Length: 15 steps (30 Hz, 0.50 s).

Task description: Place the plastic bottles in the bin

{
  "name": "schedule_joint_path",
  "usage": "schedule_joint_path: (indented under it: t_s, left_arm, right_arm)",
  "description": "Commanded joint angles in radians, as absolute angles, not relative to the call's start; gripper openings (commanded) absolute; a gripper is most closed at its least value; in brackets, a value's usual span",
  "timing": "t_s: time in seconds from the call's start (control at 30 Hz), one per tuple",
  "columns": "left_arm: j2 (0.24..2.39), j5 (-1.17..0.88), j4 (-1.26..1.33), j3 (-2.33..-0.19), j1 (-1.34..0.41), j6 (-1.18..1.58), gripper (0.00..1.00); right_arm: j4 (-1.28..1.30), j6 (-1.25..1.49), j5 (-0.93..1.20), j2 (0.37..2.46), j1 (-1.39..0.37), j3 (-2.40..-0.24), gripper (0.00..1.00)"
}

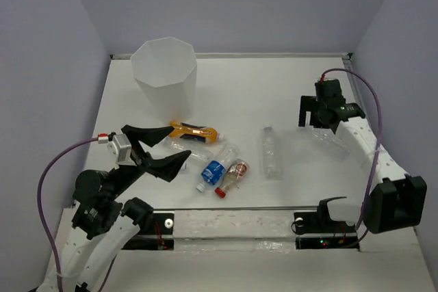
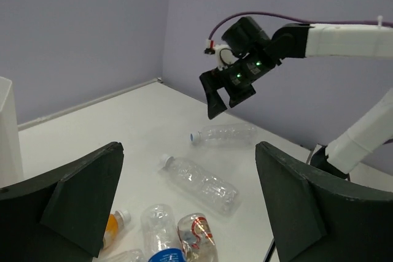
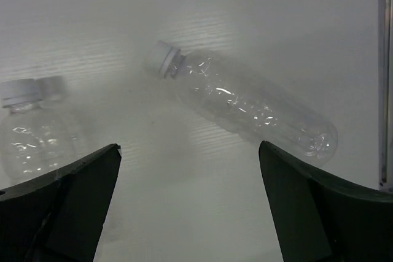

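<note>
The clear bottle below lies apart from the others, so my right gripper will next lower toward its end with the cap and close around the bottle's body behind the cap.
The white bin (image 1: 164,73) stands at the back left; its wall shows at the left edge of the left wrist view (image 2: 6,133). An orange bottle (image 1: 195,132), a blue-labelled bottle (image 1: 213,171) and a red-capped bottle (image 1: 233,177) lie in a cluster in front of it. A clear bottle (image 1: 272,152) lies mid-table and another (image 1: 328,140) below my right gripper. My left gripper (image 1: 179,141) is open and empty above the cluster (image 2: 187,151). My right gripper (image 1: 316,122) is open and empty above the table, just beside the clear bottle (image 3: 245,102).
A second clear bottle (image 3: 34,133) lies at the left of the right wrist view. Grey walls close in the table on three sides. The right arm (image 2: 344,38) reaches across the far side in the left wrist view.
</note>
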<state>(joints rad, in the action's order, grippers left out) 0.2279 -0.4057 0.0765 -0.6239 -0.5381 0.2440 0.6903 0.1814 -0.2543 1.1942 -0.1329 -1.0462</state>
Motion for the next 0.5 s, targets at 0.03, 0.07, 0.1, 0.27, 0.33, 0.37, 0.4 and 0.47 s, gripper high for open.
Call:
schedule_joint_path:
  t_s: [0.03,0.07,0.1,0.27,0.33,0.37,0.4,0.47]
  left_arm:
    - [0.196,-0.355,0.074,-0.664,-0.584,0.218,0.99]
    - [0.196,-0.344,0.069,-0.664,-0.591,0.216,0.99]
    - [0.195,-0.336,0.063,-0.666,-0.595,0.215,0.99]
    - [0.202,-0.305,0.051,-0.667,-0.618,0.206,0.99]
    - [0.204,-0.302,0.049,-0.667,-0.624,0.204,0.99]
    - [0.206,-0.298,0.049,-0.666,-0.626,0.204,0.99]
    - [0.209,-0.295,0.049,-0.667,-0.627,0.204,0.99]
    - [0.216,-0.288,0.046,-0.666,-0.632,0.204,0.99]
  right_arm:
    - [0.926,0.106,-0.549,1.389,-0.210,-1.157,1.00]
    - [0.952,0.107,-0.573,1.413,-0.222,-1.169,1.00]
    - [0.972,0.109,-0.589,1.433,-0.222,-1.192,1.00]
    - [0.989,0.072,-0.617,1.500,-0.241,-1.201,1.00]
    - [0.983,0.052,-0.621,1.525,-0.241,-1.200,1.00]
    - [0.976,0.046,-0.629,1.537,-0.241,-1.198,1.00]
    - [0.947,0.034,-0.632,1.549,-0.241,-1.195,1.00]
    - [0.893,0.011,-0.635,1.594,-0.241,-1.196,1.00]
